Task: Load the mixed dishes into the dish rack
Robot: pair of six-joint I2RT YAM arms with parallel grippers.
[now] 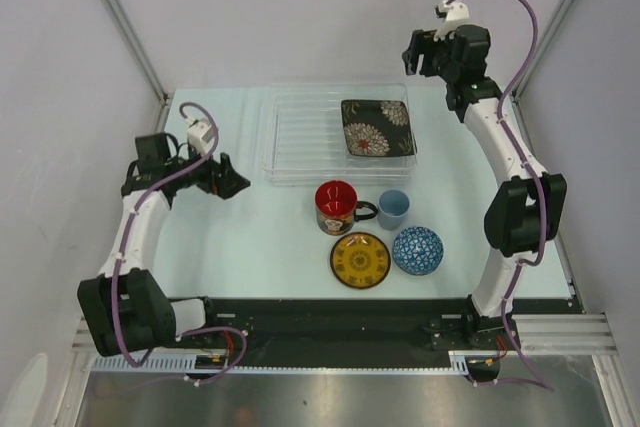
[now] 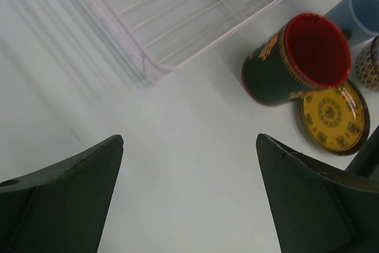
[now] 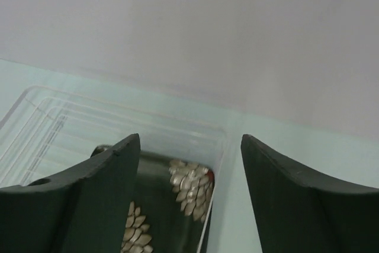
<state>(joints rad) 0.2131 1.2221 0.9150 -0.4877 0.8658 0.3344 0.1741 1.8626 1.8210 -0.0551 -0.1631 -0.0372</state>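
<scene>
I will next reach with my left gripper over the rack [image 1: 300,137] onto the plate's free edge by the rack's empty slots, because that edge of the plate is outward of my left gripper, to the right in the top view.
The clear dish rack [image 1: 300,137] sits at the back middle of the table, with the black square floral plate [image 1: 377,127] lying in its right end. In front of it stand the red mug [image 1: 337,206], the small light-blue cup [image 1: 393,209], the yellow saucer [image 1: 360,259] and the blue-white bowl [image 1: 417,250]. My left gripper [image 1: 235,185] is open and empty, low over the table left of the rack. My right gripper [image 1: 413,57] is open and empty, raised above the rack's back right corner. The right wrist view shows the plate [image 3: 189,188] below my fingers.
The left wrist view shows the rack's corner [image 2: 154,66], the mug [image 2: 296,60], the saucer [image 2: 333,117] and the cup [image 2: 361,16] to the right. Grey walls and metal frame posts [image 1: 125,22] close in the table's back and sides.
</scene>
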